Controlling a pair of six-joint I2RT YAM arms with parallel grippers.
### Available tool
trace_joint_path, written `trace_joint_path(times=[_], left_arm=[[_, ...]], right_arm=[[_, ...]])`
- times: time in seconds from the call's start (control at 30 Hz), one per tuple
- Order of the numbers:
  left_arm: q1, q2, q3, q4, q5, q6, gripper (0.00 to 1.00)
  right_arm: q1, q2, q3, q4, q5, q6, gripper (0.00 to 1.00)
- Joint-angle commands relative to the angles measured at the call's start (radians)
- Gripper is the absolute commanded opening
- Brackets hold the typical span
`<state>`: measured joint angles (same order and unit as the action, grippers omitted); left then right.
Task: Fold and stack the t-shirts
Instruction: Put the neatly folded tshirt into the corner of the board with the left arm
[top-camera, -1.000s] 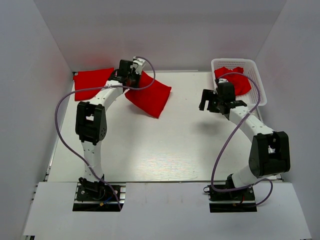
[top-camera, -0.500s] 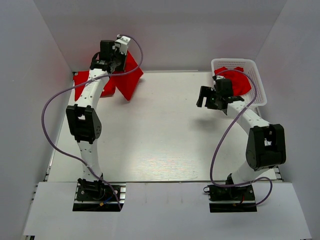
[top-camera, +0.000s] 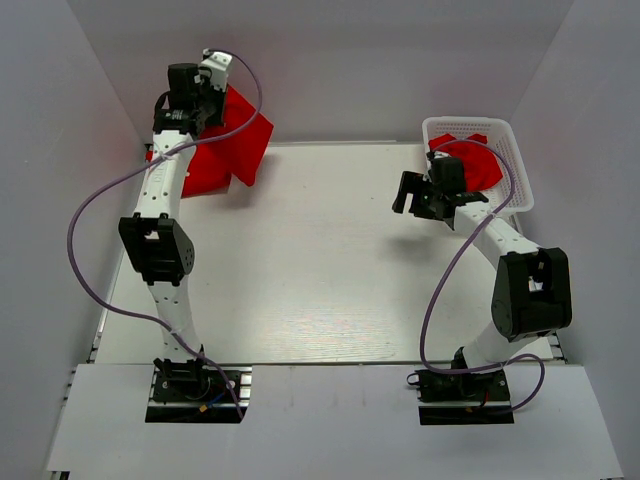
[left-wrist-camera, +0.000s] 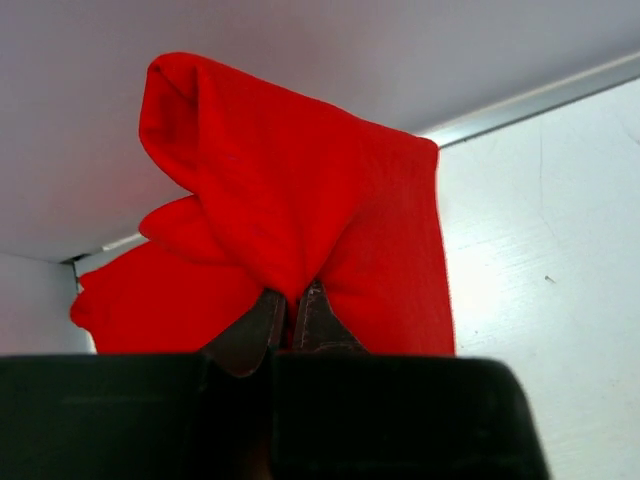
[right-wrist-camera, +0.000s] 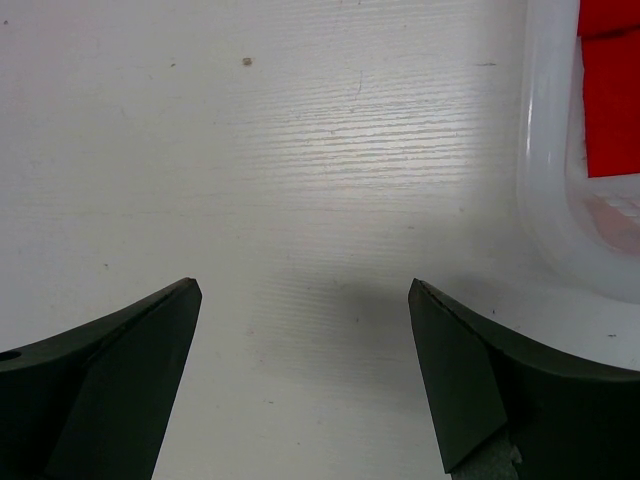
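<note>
The other red t-shirt (top-camera: 204, 178) (left-wrist-camera: 170, 302) is below my left gripper and to its left in the top view, so I will move that way, lower and release onto it.
My left gripper (top-camera: 208, 100) is raised at the back left corner, shut on a red t-shirt (top-camera: 240, 140) that hangs from it, partly folded, close to the back wall. In the left wrist view the fingertips (left-wrist-camera: 312, 300) pinch a fold of this t-shirt (left-wrist-camera: 300, 190). Under it, on the table, lies another red t-shirt (top-camera: 190, 178), also seen from the wrist (left-wrist-camera: 150, 300). My right gripper (top-camera: 403, 195) hovers open over bare table (right-wrist-camera: 305, 300), just left of the basket, holding nothing. One more red t-shirt (top-camera: 485, 165) lies in the basket.
The white lattice basket (top-camera: 468, 122) stands at the back right; its rim (right-wrist-camera: 545, 200) shows beside my right fingers, with red cloth (right-wrist-camera: 610, 100) inside. White walls close in the table on the left, back and right.
My left arm has swung the held t-shirt from the middle back of the table up and left, over the t-shirt lying at the back left corner. The right gripper shifted slightly toward the back.
</note>
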<state>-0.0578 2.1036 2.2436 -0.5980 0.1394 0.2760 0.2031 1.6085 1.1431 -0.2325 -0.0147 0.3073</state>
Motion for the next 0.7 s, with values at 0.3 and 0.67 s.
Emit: trace_joint_path(times=[0.3, 0.67], left_arm=[[0.087, 0.005, 0.021, 0.115, 0.094, -0.008, 0.0], [0.164, 0.11, -0.007, 0.162, 0.115, -0.017, 0.0]], right_arm=[[0.001, 0.002, 0.11, -0.031, 0.056, 0.018, 0.9], [0.005, 0.019, 0.153, -0.059, 0.085, 0.018, 0.9]])
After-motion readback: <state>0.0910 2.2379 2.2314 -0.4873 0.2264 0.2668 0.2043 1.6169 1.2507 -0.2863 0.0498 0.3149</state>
